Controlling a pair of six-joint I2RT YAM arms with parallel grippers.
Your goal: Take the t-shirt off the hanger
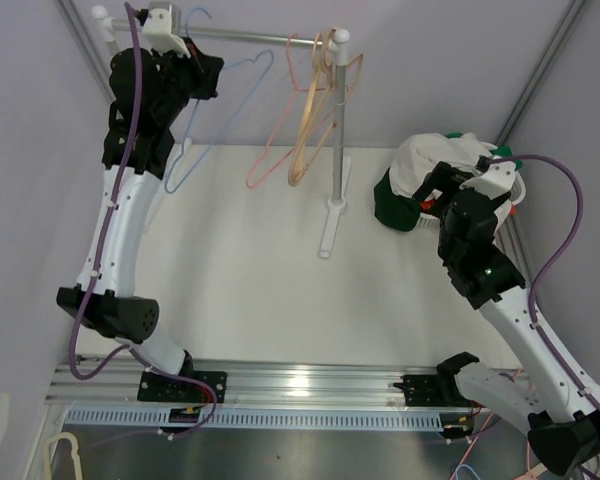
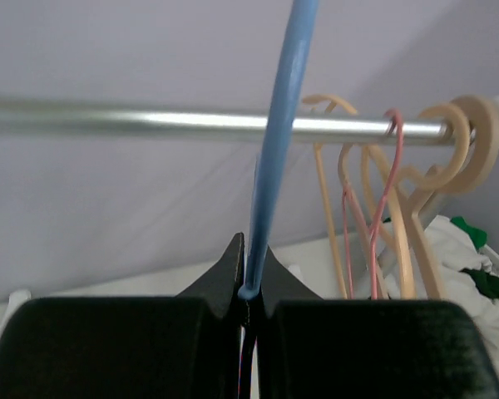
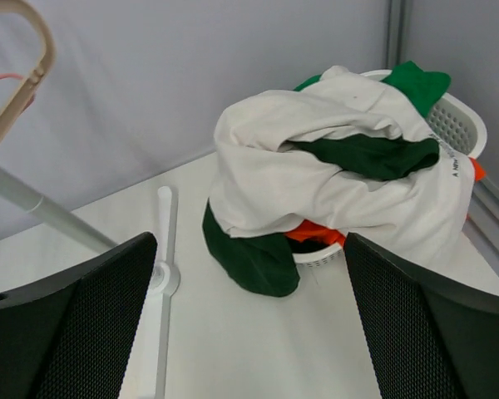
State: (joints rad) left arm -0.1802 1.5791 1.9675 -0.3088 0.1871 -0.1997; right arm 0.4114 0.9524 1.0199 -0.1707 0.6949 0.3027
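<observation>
I should slide my left gripper to the bar (image 2: 359, 128) beside the pink hanger and let go of the blue hanger's wire, because that spot is to the gripper's right in the top view.
My left gripper (image 1: 205, 70) is shut on the wire of a bare blue hanger (image 1: 185, 158) high at the back left, just below the metal rail (image 1: 250, 36). In the left wrist view the blue hanger (image 2: 279, 141) runs up from between my shut fingers (image 2: 251, 287) and crosses the rail (image 2: 150, 120). No shirt hangs on it. A white t-shirt (image 1: 430, 160) lies crumpled on the pile in the white basket (image 1: 518, 190) at the right. My right gripper (image 1: 435, 195) is open and empty just in front of that pile, facing the white t-shirt (image 3: 316, 191).
A pink hanger (image 1: 280, 140) and beige hangers (image 1: 310, 130) hang on the rail by the rack's post (image 1: 338, 130), whose foot (image 1: 330, 225) rests mid-table. Green cloth (image 3: 254, 253) and orange cloth (image 3: 316, 233) spill over the basket rim (image 3: 461, 125). Walls stand close behind.
</observation>
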